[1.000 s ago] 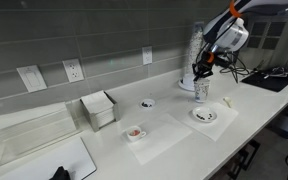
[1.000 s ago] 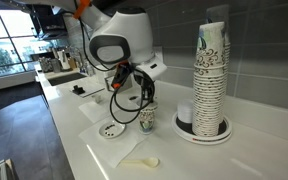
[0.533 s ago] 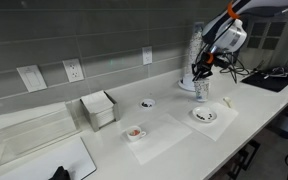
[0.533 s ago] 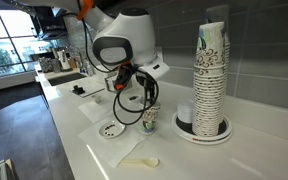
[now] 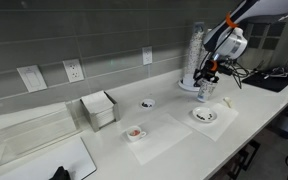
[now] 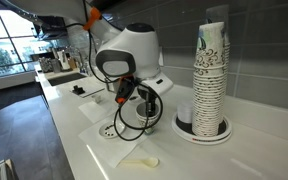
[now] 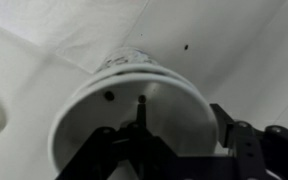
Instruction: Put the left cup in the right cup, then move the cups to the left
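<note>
The cup's rim lies between my gripper's fingers, one inside and one outside. The cup's side stays between them next as my gripper closes on it in place.
One speckled paper cup (image 5: 205, 94) stands upright on the white counter, just in front of the tall cup stack. A second cup sits inside it. My gripper (image 5: 206, 82) hangs right over it, open. In the wrist view I look down into the cup (image 7: 99, 125); the gripper (image 7: 179, 108) straddles its right rim, one finger (image 7: 138, 112) inside and the other finger (image 7: 227, 122) outside with a small gap to the wall. In an exterior view the gripper (image 6: 144, 98) and its cables hide part of the cup.
A tall stack of like-patterned cups (image 6: 211, 70) stands on a round base close behind the gripper. Shallow white dishes (image 5: 205, 115) (image 5: 146, 103) (image 5: 134, 132) lie on the counter. A white spoon (image 6: 141, 161) lies near the front edge. A box (image 5: 99, 108) and a clear bin (image 5: 24, 135) stand farther off.
The open jaws have come down over the cup's rim. The wrist has shifted a little sideways above the cup, which stays standing on the counter.
</note>
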Controlling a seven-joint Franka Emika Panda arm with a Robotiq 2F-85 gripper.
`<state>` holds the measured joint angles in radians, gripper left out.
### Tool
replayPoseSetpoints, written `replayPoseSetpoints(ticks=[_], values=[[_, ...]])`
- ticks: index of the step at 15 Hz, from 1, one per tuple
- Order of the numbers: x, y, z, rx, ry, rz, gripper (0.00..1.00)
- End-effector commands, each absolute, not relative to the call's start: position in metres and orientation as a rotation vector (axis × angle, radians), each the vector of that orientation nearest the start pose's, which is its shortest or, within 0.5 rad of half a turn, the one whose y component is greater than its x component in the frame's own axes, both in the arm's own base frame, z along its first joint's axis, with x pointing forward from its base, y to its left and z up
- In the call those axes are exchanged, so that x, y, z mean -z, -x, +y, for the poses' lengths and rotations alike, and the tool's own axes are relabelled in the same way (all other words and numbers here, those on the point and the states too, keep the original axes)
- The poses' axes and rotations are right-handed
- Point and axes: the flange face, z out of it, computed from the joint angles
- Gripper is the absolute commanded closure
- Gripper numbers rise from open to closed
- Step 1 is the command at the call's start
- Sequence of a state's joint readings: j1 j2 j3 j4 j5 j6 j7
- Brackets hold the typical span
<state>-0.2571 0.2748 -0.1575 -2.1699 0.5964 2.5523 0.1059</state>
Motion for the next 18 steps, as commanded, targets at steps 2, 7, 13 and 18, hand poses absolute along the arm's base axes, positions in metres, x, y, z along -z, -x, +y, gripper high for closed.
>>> replayPoseSetpoints(ticks=[2,7,13,18], values=[[-0.281,-0.513,-0.245,0.254,2.487,1.336,0.57],[-0.287,-0.507,-0.251,0.257,2.497,1.322,0.93],[-0.298,-0.499,-0.249,0.308,2.542,1.244,0.99],[-0.306,-0.472,-0.211,0.456,2.699,0.993,0.99]])
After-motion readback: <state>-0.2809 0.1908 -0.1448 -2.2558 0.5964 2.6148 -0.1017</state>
